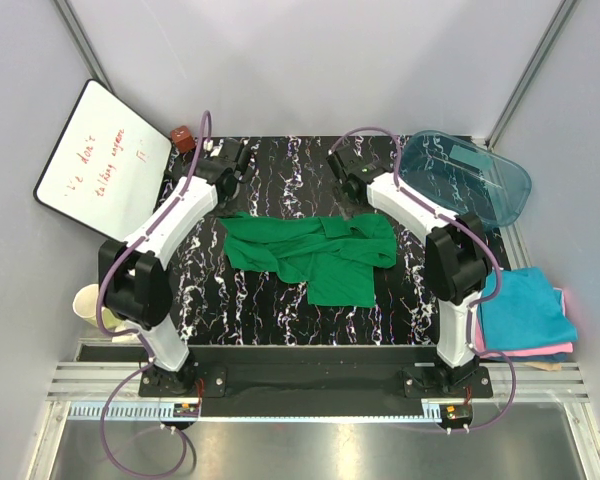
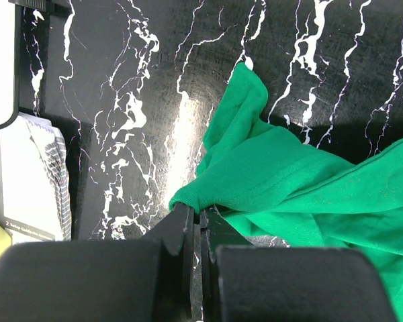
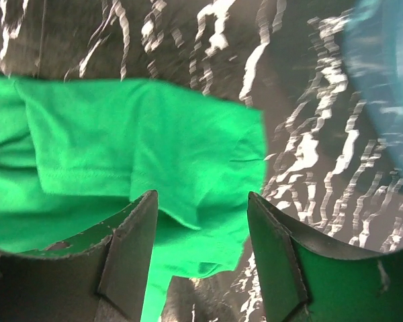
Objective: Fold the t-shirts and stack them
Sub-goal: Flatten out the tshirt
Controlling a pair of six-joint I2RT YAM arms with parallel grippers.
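Note:
I should next lower my open right gripper onto the fold [image 1: 351, 232] [image 3: 165, 207] beside the stitched hem and close it, because my left gripper is already pinching the shirt's other end.
A bright green t-shirt [image 1: 310, 255] lies crumpled across the middle of the black marbled table [image 1: 280, 175]. My left gripper [image 1: 228, 205] is at its left end. In the left wrist view the gripper [image 2: 198, 213] is shut on a pinched fold of the green t-shirt [image 2: 275, 181]. My right gripper [image 1: 370, 205] hovers at the shirt's right end. In the right wrist view it [image 3: 201, 201] stands open above the green cloth [image 3: 141, 141], with nothing between its fingers. Folded teal-blue [image 1: 520, 300], pink [image 1: 525, 351] and tan [image 1: 547, 364] t-shirts are stacked at the right edge.
A clear teal plastic tub [image 1: 467, 180] lies at the back right, close to the right arm. A whiteboard [image 1: 100, 160] leans at the back left, with a small red-brown object [image 1: 183, 137] beside it. A pale cup [image 1: 88, 302] stands by the left arm.

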